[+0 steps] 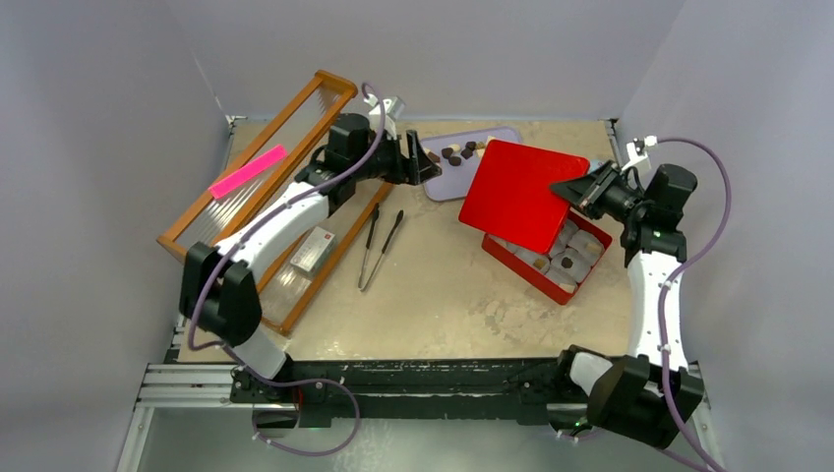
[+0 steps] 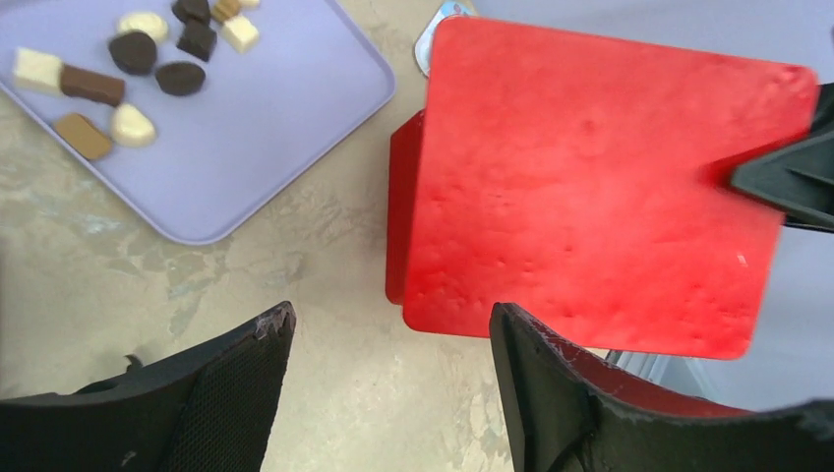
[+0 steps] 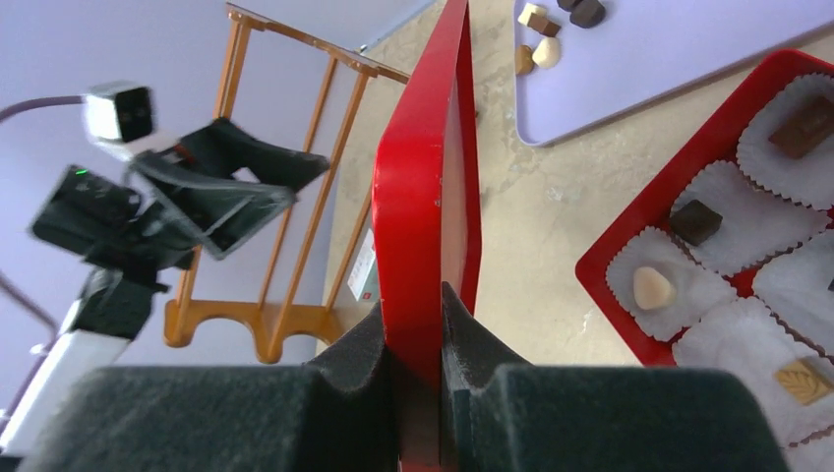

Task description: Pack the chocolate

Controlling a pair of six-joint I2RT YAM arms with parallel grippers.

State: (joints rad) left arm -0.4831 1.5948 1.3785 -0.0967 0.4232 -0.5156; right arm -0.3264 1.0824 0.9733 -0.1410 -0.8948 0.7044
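Observation:
The right gripper moves down toward the right in the top view next and releases the lid onto the red box, since the box's uncovered end (image 1: 589, 244) lies below the gripper.
Several pieces of chocolate (image 1: 454, 152) (image 2: 128, 59), dark, brown and cream, lie on a lavender tray (image 1: 492, 138) (image 2: 266, 147). More chocolate (image 3: 695, 221) sits in white paper cups inside the red box (image 1: 536, 275) (image 3: 629, 246). My right gripper (image 1: 582, 192) (image 3: 428, 305) is shut on the edge of the flat red lid (image 1: 516, 192) (image 3: 423, 177), which it holds tilted over the box's left part. My left gripper (image 1: 430, 162) (image 2: 393, 315) is open and holds nothing. It hovers at the left end of the tray.
A wooden rack with two shelves lies at the left, one bearing a pink strip (image 1: 246, 170). A small white packet (image 1: 313, 248) lies on the nearer shelf. Metal tongs (image 1: 379, 246) rest on the table left of centre.

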